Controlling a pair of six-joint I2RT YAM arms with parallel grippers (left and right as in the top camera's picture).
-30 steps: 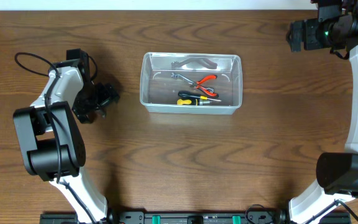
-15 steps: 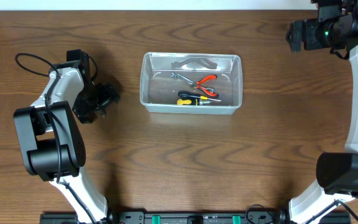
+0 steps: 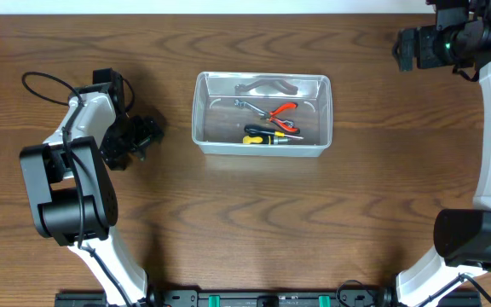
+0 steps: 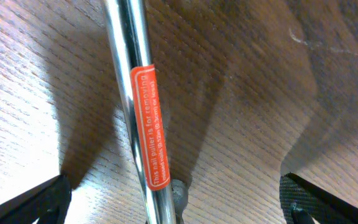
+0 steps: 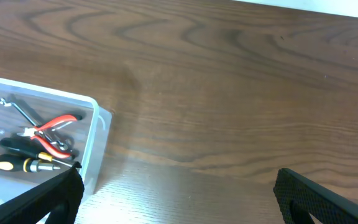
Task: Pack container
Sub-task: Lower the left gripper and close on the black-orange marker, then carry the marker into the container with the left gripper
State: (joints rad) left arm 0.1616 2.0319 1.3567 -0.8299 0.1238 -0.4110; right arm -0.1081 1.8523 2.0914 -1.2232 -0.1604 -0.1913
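The chrome nail puller bar lies between my left gripper's fingers, so they'll stay low and close by its orange label's end.
The clear plastic container (image 3: 262, 149) stands mid-table and holds red-handled pliers (image 3: 281, 112), a yellow-and-black screwdriver (image 3: 262, 137) and a small wrench (image 3: 247, 105). My left gripper (image 3: 141, 133) hovers low over the table to the container's left, open. In the left wrist view a chrome nail puller bar (image 4: 129, 74) with an orange label (image 4: 149, 124) lies on the wood between the spread fingers (image 4: 39, 202), untouched. My right gripper (image 3: 407, 47) is open at the far right corner with nothing in it. Its wrist view shows the container (image 5: 95, 134) and pliers (image 5: 53, 127) at the left.
Bare wooden table (image 3: 314, 222) surrounds the container. The table's far edge (image 3: 228, 8) runs along the top of the overhead view. A black cable (image 3: 45, 83) loops off the left arm.
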